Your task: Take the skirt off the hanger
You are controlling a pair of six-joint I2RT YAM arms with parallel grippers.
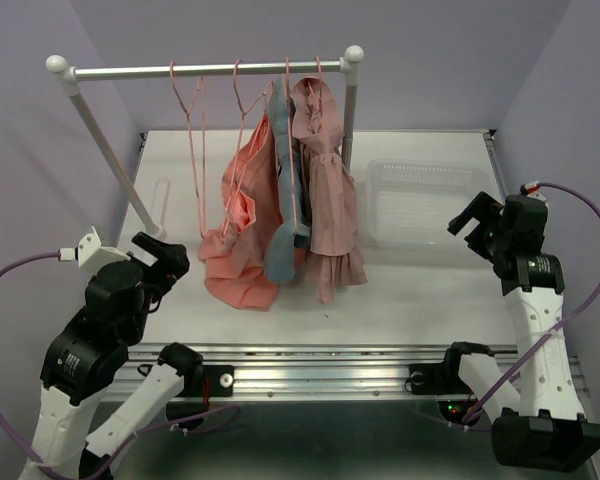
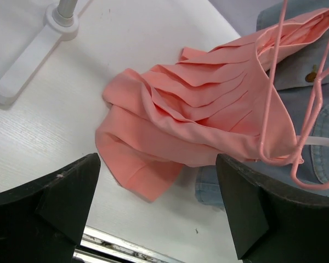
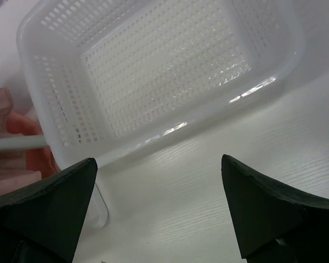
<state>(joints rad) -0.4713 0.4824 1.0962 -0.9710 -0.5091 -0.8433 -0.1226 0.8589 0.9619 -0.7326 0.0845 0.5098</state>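
My left gripper swings up to the skirt's hanger next, tilting level, as the hanger neck carrying the mauve-pink garment lies outward, to the gripper's right in the top view.
The salmon-coral pleated garment hangs from a pink hanger on the rail, its hem bunched on the table. In the left wrist view the salmon-coral garment lies ahead of the jaws with the pink hanger wire over it. My left gripper is open and empty, left of the salmon-coral garment's hem; in its own view it is short of the cloth. My right gripper is open and empty at the right, in front of the basket, as its own view shows.
A grey-blue denim garment and the mauve-pink ruffled skirt hang right of the salmon-coral garment. An empty pink hanger hangs at the left. The white rail stands on posts. A white mesh basket sits at the right.
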